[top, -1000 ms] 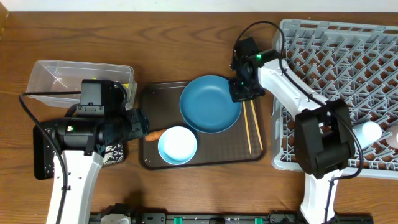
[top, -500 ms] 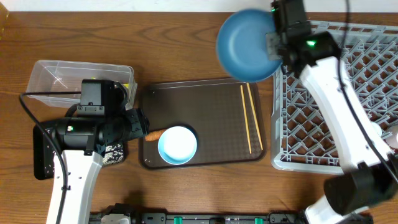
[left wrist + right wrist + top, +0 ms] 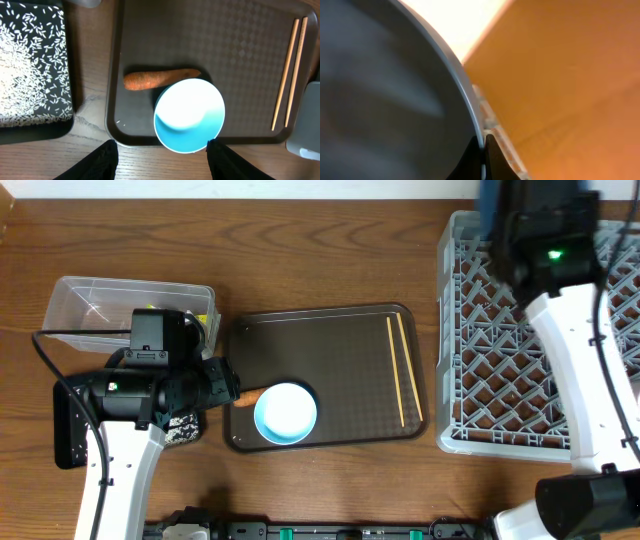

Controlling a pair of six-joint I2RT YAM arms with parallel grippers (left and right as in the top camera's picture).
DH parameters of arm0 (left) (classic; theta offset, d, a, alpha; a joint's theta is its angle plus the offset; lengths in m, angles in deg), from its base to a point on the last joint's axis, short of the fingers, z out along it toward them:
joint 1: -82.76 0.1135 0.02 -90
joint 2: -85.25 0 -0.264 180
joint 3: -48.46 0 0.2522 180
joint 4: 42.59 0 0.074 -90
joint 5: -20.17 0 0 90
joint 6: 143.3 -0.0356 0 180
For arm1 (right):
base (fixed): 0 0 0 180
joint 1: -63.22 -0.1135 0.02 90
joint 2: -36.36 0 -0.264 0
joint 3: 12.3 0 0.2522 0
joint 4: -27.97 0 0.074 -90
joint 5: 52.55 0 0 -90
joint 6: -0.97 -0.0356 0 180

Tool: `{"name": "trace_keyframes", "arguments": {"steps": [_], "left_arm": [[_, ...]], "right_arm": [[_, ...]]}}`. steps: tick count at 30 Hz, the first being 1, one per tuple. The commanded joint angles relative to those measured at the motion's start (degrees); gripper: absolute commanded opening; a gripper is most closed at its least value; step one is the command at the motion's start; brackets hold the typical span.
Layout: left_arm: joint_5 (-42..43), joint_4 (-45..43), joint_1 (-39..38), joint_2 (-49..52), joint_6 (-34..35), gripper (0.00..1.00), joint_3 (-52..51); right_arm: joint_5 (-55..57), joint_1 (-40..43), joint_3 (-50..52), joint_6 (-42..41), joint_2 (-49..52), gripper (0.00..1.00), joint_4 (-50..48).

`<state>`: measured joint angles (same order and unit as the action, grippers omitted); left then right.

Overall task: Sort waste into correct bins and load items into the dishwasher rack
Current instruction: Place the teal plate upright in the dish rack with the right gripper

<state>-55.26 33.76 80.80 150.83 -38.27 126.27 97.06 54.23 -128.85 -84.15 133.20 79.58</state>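
Observation:
Because the plate (image 3: 395, 100) hangs high, I will move my right gripper to the right in the overhead view, down to the rack's far wires, and release the plate's rim.
My right gripper (image 3: 482, 150) is shut on the rim of the dark-blue plate (image 3: 395, 100). It holds the plate high, on edge, over the far left corner of the dishwasher rack (image 3: 500, 370); overhead the plate shows as a blue sliver (image 3: 487, 200). My left gripper (image 3: 161, 147) is open and empty, above the near rim of the small light-blue bowl (image 3: 189, 115), which also shows overhead (image 3: 285, 412). The orange carrot (image 3: 160, 79) lies against the bowl's left side. Two chopsticks (image 3: 400, 370) lie at the brown tray's right side. The cup and pale bowl are hidden.
The brown serving tray (image 3: 330, 350) lies mid-table. The black tray (image 3: 30, 65), strewn with rice, sits left of it. The clear tub (image 3: 100, 305), holding something yellow-green, stands at the far left. The right arm (image 3: 590, 380) spans the rack.
My right gripper has lifted the blue plate off the brown tray and carried it up and right to the rack's far corner, turning it on edge. The left arm has not moved.

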Motion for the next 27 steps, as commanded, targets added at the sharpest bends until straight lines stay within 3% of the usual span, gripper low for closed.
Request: {"name": "trace_keyframes", "arguments": {"steps": [1,14,27], "left_arm": [[-0.76,0.00,0.24,0.26,-0.13,0.60,0.20],[-5.44,-3.74,0.24,0.26,-0.09,0.59,0.20],[-5.42,-7.87,0.24,0.28,-0.02,0.59,0.20]], "right_arm": [[9.01,4.79,-0.52,3.65,-0.09,0.01,-3.39],[12.59,22.27,0.48,10.43,5.51,0.01,-14.32],[13.03,24.68,0.48,10.71,19.74,0.01,-15.34]]}}
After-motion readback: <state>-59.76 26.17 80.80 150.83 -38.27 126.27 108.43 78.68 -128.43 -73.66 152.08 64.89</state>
